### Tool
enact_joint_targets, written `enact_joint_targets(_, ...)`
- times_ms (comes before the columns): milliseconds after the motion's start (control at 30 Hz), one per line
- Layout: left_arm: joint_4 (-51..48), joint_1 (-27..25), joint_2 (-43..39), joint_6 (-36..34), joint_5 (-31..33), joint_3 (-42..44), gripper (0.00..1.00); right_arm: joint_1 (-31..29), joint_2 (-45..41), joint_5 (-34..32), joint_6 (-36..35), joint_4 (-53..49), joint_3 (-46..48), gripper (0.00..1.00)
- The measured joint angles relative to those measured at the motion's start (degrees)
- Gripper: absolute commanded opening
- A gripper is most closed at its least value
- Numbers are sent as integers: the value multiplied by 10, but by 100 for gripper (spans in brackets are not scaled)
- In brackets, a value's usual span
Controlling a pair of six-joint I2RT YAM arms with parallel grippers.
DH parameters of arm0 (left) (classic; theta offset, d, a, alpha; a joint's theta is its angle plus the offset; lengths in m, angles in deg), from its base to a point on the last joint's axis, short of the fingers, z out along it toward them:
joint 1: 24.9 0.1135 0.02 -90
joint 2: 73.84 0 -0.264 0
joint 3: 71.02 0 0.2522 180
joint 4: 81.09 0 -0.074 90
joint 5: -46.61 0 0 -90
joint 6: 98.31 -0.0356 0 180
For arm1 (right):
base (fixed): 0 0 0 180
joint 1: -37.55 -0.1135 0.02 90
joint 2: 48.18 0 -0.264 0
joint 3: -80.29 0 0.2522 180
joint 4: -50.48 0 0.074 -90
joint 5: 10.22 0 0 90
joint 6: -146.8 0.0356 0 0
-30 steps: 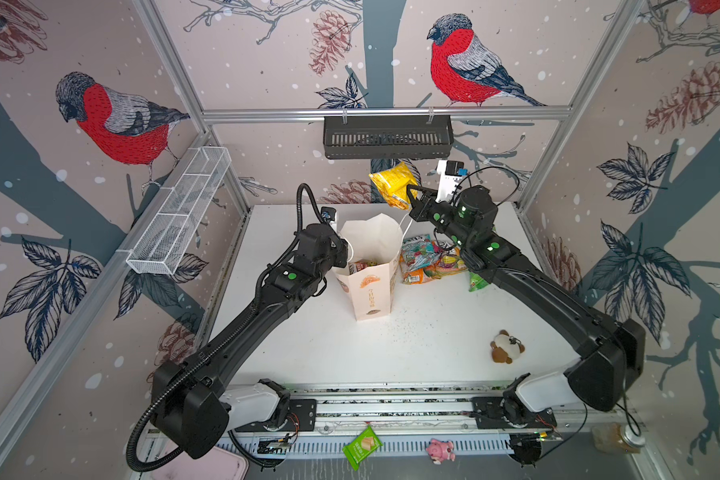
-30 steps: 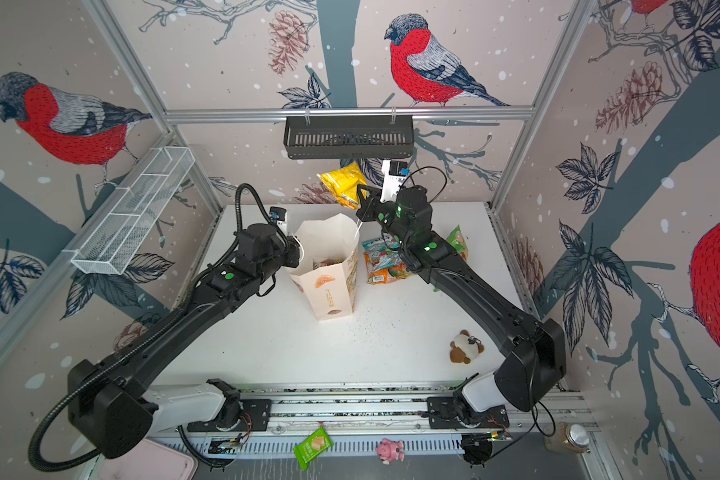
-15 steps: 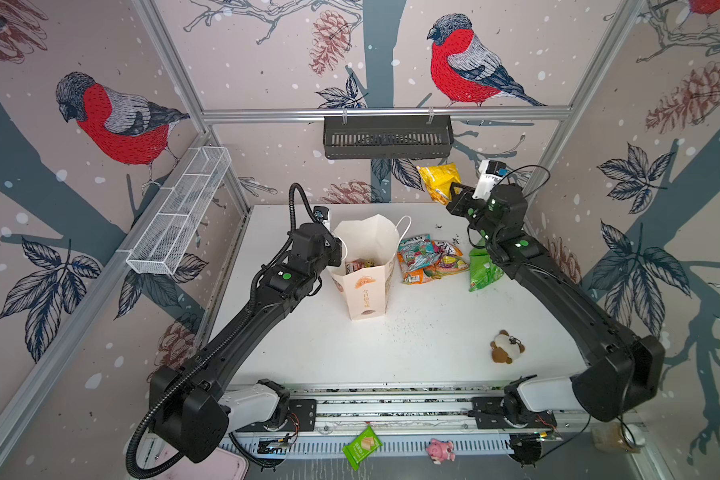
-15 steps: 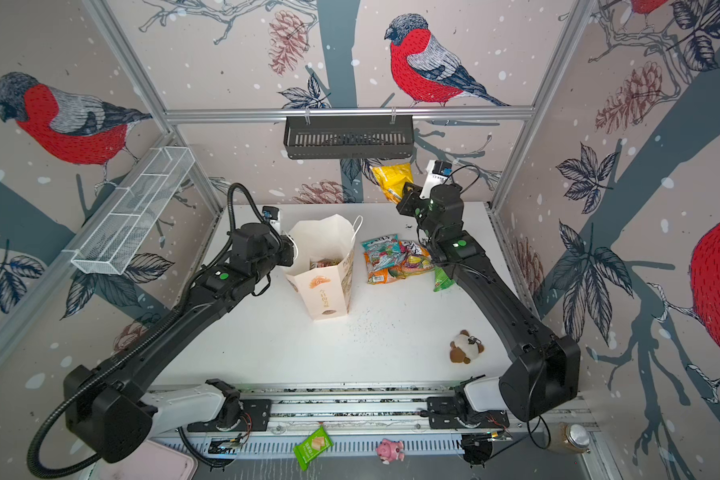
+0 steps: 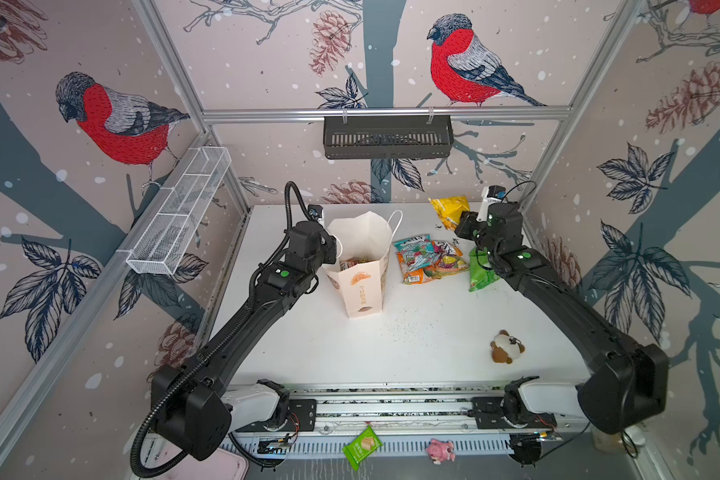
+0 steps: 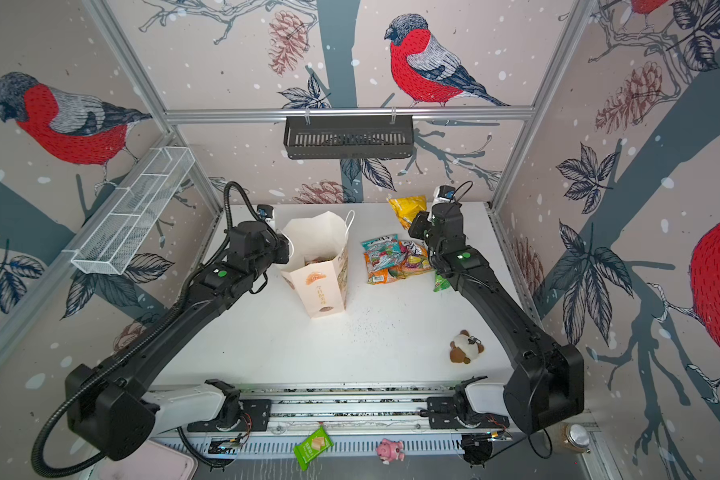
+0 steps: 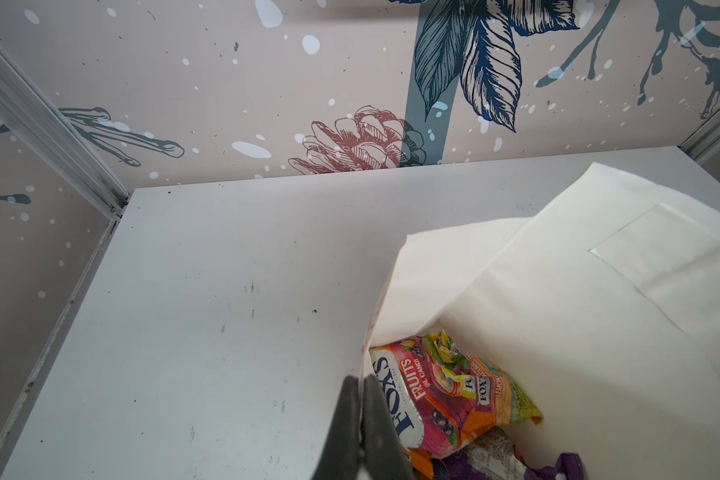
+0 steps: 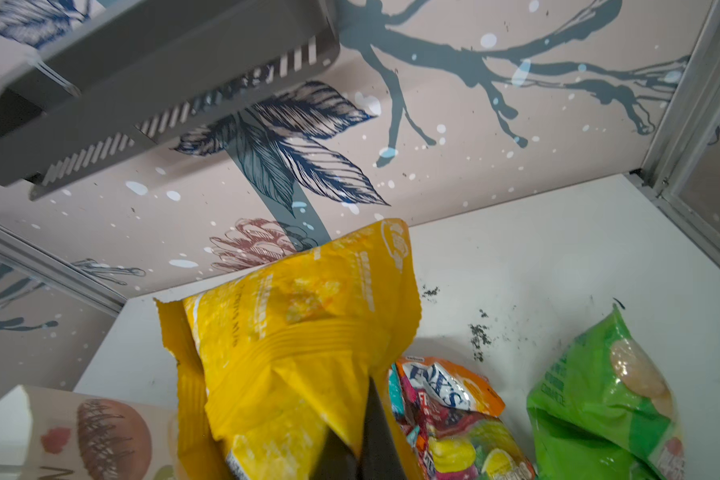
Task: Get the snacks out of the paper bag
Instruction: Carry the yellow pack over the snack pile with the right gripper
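Observation:
My right gripper moves down next and releases the yellow packet onto the pile's end by the green packet [image 5: 453,261] [image 8: 473,440], since several snacks already lie piled below.
The cream-white paper bag [image 5: 360,266] [image 6: 316,270] stands upright and open in the middle of the table. My left gripper [image 7: 360,380] [image 5: 332,248] is shut on the bag's left rim. Inside the bag lie colourful snacks [image 7: 441,395], an orange Fox's packet on top and purple ones beneath. My right gripper [image 8: 362,419] [image 5: 463,227] is shut on a yellow packet [image 8: 300,332] [image 5: 449,210] [image 6: 408,207], which hangs above the table's back right. Below it lie several snacks in a pile [image 5: 429,259] [image 6: 395,259] and a green packet [image 5: 481,272] [image 8: 603,399].
A brown-and-white plush toy [image 5: 506,347] lies at the front right. A black basket [image 5: 387,137] hangs on the back wall and a white wire basket [image 5: 179,216] on the left wall. A green wafer packet [image 5: 362,446] and a pink pig [image 5: 441,449] lie beyond the front rail. Dark crumbs dot the table.
My right gripper has carried the yellow packet from above the bag to the right, over the snack pile. The left gripper has kept its hold on the bag's rim.

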Motion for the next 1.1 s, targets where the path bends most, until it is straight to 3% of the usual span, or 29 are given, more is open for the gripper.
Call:
enact_joint_targets(433,2,2,0,-10,11,0,0,0,177,-16,-23,-108,-90,0)
enact_joint_targets(767,2,2,0,-10,14,0,0,21,128,-17,-22,-139,-55,0)
enact_joint_targets(1100,2,2,0,-10,14,0,0,56,161,-4,-6,-159,-29,0)
